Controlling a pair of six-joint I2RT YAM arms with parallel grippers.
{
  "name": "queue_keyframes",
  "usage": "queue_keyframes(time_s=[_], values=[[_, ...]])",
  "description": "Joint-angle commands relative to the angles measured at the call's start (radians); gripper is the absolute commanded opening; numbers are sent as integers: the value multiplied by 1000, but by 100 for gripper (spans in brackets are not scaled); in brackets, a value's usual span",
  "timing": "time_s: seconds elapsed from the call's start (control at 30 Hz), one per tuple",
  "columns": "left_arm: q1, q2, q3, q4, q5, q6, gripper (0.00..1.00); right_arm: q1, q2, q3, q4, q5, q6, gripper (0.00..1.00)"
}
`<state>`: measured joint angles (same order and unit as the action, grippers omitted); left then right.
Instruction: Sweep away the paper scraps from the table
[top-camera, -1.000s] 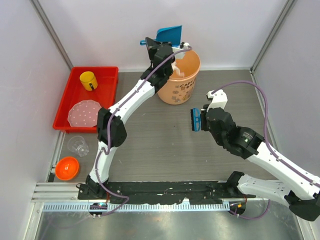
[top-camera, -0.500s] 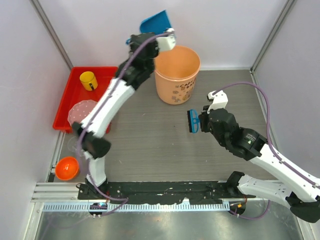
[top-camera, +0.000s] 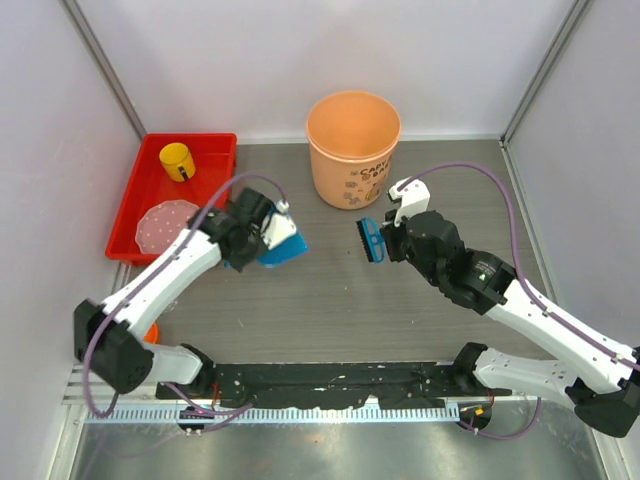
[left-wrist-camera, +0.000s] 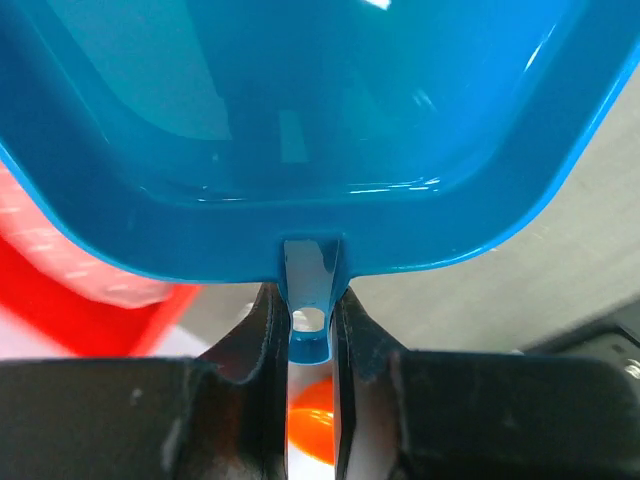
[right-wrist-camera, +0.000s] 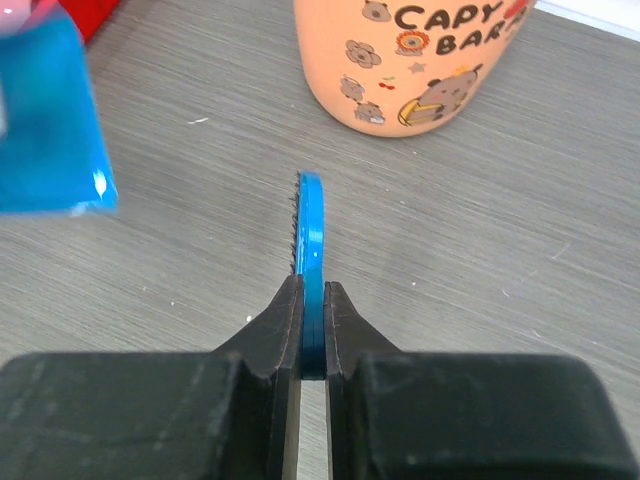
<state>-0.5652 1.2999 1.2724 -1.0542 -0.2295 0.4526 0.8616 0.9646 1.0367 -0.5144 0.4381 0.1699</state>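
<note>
My right gripper will next go down, back and left in the top view to release the brush (top-camera: 368, 240), as the table's bare middle lies below, that way.
My left gripper (top-camera: 262, 235) is shut on the handle of the blue dustpan (top-camera: 282, 243), held over the left middle of the table (top-camera: 330, 290); the pan fills the left wrist view (left-wrist-camera: 300, 120) and looks empty. My right gripper (top-camera: 385, 240) is shut on a small blue brush (top-camera: 368, 240), bristles pointing left, seen edge-on in the right wrist view (right-wrist-camera: 310, 240). The dustpan also shows blurred at the left of that view (right-wrist-camera: 45, 120). No paper scraps show on the table.
An orange bucket (top-camera: 353, 148) printed "CAPY BAR" stands at the back centre. A red tray (top-camera: 218, 150) at the left holds a yellow cup (top-camera: 177, 160) and a pink plate (top-camera: 165, 225). An orange bowl (top-camera: 150, 335) lies by the left edge, mostly behind my arm.
My left arm swung the dustpan down from above the bucket to the left middle of the table. My right gripper with the brush moved slightly left.
</note>
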Motion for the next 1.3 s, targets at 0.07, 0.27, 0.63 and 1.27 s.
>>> queue_keyframes(time_s=[0.07, 0.27, 0.63, 1.27], values=[[13, 142, -143, -44, 277, -75, 0, 10, 3, 20, 105, -41, -41, 1], [13, 341, -153, 22, 312, -34, 1, 25, -18, -18, 112, -25, -24, 1], [14, 424, -123, 59, 294, -43, 55, 39, -9, -32, 128, -29, -53, 1], [430, 42, -51, 91, 536, -147, 100, 511, 561, -106, 659, 493, -854, 1]])
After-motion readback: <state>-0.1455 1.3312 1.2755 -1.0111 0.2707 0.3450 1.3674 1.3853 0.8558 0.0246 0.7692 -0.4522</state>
